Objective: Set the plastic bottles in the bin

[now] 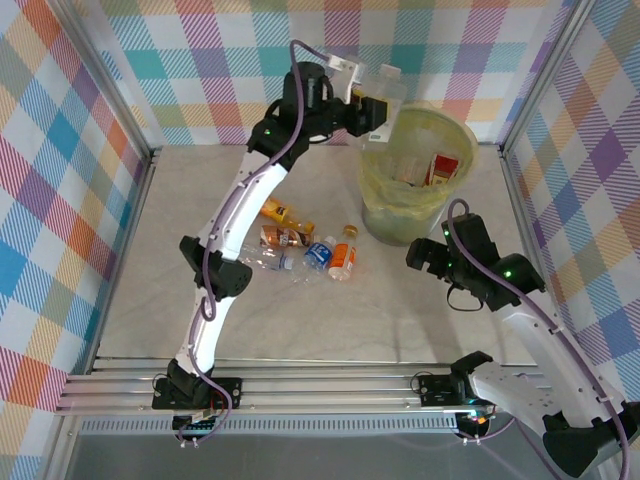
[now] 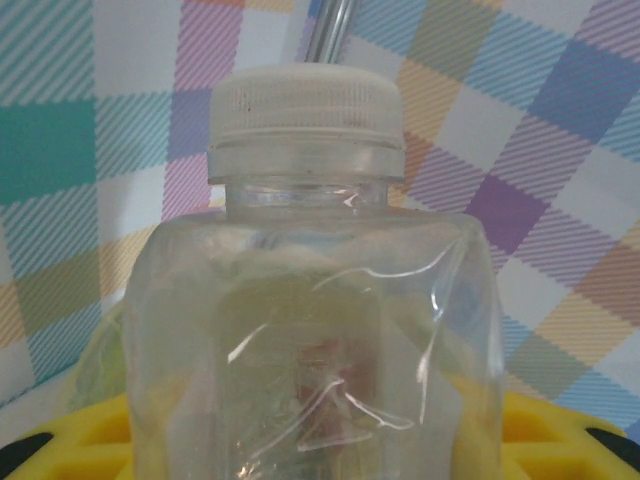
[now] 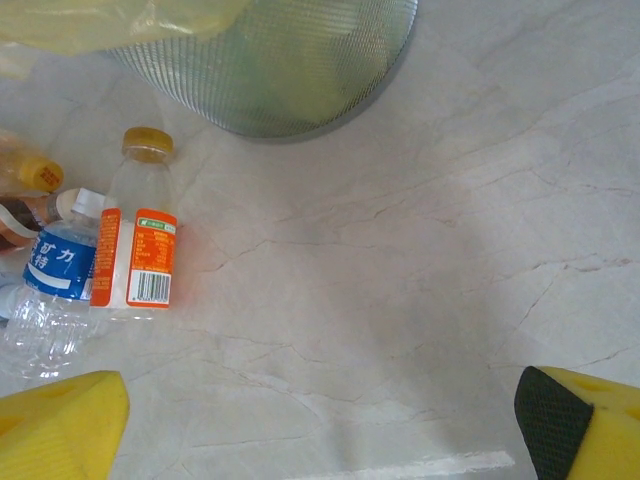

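Note:
The bottle still hangs at the bin's rim, so my left gripper will next move farther in and down over the bin's opening (image 1: 416,152) below it and release.
My left gripper (image 1: 376,104) is shut on a clear plastic bottle (image 1: 381,80) with a white cap, held above the far-left rim of the bin (image 1: 447,190). In the left wrist view the bottle (image 2: 310,290) stands upright between the yellow fingers (image 2: 60,445). The bin is a round mesh basket with a yellow-green bag; a red box (image 1: 441,166) is inside. Several bottles lie on the table left of the bin: an orange-labelled one (image 1: 345,258) (image 3: 138,250), a blue-labelled one (image 1: 319,254) (image 3: 55,285), a clear one (image 1: 265,262) and brownish ones (image 1: 281,224). My right gripper (image 1: 421,254) (image 3: 320,430) is open over bare table beside the bin's base.
The bin's mesh wall (image 3: 280,70) stands just beyond the right gripper. Metal frame posts (image 1: 150,160) and checkered walls close in the marble table (image 1: 380,320) on three sides. A rail (image 1: 320,385) runs along the near edge.

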`<state>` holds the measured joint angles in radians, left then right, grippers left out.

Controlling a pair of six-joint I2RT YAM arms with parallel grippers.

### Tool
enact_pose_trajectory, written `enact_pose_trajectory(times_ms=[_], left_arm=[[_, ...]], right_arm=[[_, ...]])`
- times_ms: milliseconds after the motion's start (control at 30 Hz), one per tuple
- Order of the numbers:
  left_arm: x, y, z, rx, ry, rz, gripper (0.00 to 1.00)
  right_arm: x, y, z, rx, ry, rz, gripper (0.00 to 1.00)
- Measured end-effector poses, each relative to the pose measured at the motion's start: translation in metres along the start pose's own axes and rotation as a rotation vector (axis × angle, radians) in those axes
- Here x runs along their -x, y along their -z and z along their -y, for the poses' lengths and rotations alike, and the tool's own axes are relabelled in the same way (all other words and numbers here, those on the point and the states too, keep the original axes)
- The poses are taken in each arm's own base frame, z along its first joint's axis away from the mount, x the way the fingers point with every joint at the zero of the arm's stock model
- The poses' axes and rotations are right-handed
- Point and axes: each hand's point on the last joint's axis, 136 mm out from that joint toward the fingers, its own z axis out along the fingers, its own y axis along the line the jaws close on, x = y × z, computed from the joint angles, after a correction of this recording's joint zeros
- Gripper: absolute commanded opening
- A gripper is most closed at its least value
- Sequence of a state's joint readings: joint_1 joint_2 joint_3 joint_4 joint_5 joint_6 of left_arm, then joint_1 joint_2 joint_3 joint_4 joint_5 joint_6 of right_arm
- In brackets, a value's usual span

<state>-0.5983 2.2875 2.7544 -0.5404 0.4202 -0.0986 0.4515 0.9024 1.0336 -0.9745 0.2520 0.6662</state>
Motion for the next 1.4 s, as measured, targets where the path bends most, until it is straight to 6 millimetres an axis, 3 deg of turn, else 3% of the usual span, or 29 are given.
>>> enact_pose_trajectory(times_ms=[267,500,700,933,1400], left_arm=[[-0.041,-0.042,-0.022,-0.023,0.006,-0.034,0.23],[-0.047,-0.053,-0.028,-0.028,-0.002,-0.02,0.28],[-0.054,-0.061,-0.031,-0.036,-0.003,-0.019,0.45],[-0.078,-0.074,-0.04,-0.03,0.009,-0.057,0.76],[-0.069,-0.074,-0.039,-0.025,-0.006,-0.027,0.96]], right_arm=[[-0.011,-0.008,-0.002,0.026,-0.018,-0.033,1.0],[-0.014,-0.012,-0.003,0.032,-0.028,-0.044,1.0],[-0.013,-0.012,-0.002,0.025,-0.031,-0.04,1.0],[-0.012,-0.015,0.003,-0.008,-0.036,-0.036,1.0],[-0.01,-0.015,0.005,-0.021,-0.035,-0.023,1.0]])
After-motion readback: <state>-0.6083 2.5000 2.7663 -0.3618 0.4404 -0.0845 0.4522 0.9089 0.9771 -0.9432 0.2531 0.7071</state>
